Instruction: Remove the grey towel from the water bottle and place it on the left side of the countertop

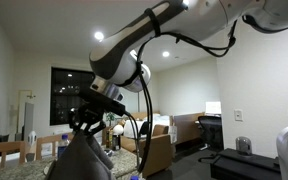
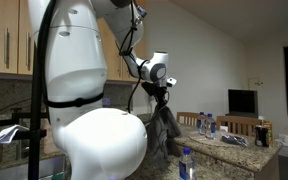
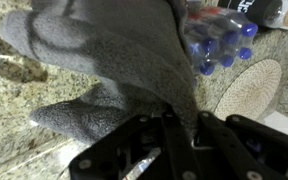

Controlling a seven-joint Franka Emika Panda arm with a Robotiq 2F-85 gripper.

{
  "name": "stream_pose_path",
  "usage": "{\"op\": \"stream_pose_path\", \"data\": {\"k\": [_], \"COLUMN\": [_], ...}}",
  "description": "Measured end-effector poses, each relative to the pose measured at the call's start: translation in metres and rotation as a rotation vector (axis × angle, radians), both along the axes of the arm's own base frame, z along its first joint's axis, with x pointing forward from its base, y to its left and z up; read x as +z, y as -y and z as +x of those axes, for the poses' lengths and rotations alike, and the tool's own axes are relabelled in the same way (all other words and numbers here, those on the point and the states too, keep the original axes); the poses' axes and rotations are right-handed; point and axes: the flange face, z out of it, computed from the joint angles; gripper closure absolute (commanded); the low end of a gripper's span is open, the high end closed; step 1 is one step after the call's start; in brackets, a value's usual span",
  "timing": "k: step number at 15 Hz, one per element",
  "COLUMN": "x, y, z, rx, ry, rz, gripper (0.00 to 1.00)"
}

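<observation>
My gripper comes down next to the bare granite below it, beside the towel's trailing end, and releases the towel there, since most of it still hangs.
The grey towel (image 3: pixel 114 55) hangs from my gripper (image 3: pixel 174 125), which is shut on its top fold. In an exterior view the towel (image 1: pixel 82 155) drapes below the gripper (image 1: pixel 87 118). It also shows in an exterior view (image 2: pixel 164 125) hanging under the gripper (image 2: pixel 161 95) above the countertop (image 2: pixel 229 160). In the wrist view the towel's lower end trails on the granite countertop (image 3: pixel 14 110). A pack of water bottles with blue caps (image 3: pixel 219 40) lies beside it. The single water bottle that the towel covered cannot be told apart.
A round woven mat (image 3: pixel 249 90) lies on the counter. A bottle with a blue cap (image 2: pixel 187 165) stands at the counter's near edge. More bottles and items (image 2: pixel 209 125) sit further along. Wooden chairs (image 1: pixel 9 152) stand behind the counter.
</observation>
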Motion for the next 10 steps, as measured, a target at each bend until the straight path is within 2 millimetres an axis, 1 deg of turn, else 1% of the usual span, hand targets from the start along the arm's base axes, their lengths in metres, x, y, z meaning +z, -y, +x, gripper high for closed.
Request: {"op": "stream_pose_path", "data": {"k": [3, 6, 8, 10], "x": [-0.018, -0.04, -0.056, -0.072], "y": [-0.054, -0.098, -0.118, -0.127], "z": [-0.028, -0.056, -0.069, -0.072], "rx": [0.01, 0.024, 0.022, 0.012], "ry": [-0.056, -0.118, -0.127, -0.128], "rz": [-0.005, 0.005, 0.007, -0.013], "gripper": [0.91, 0.91, 0.91, 0.91]}}
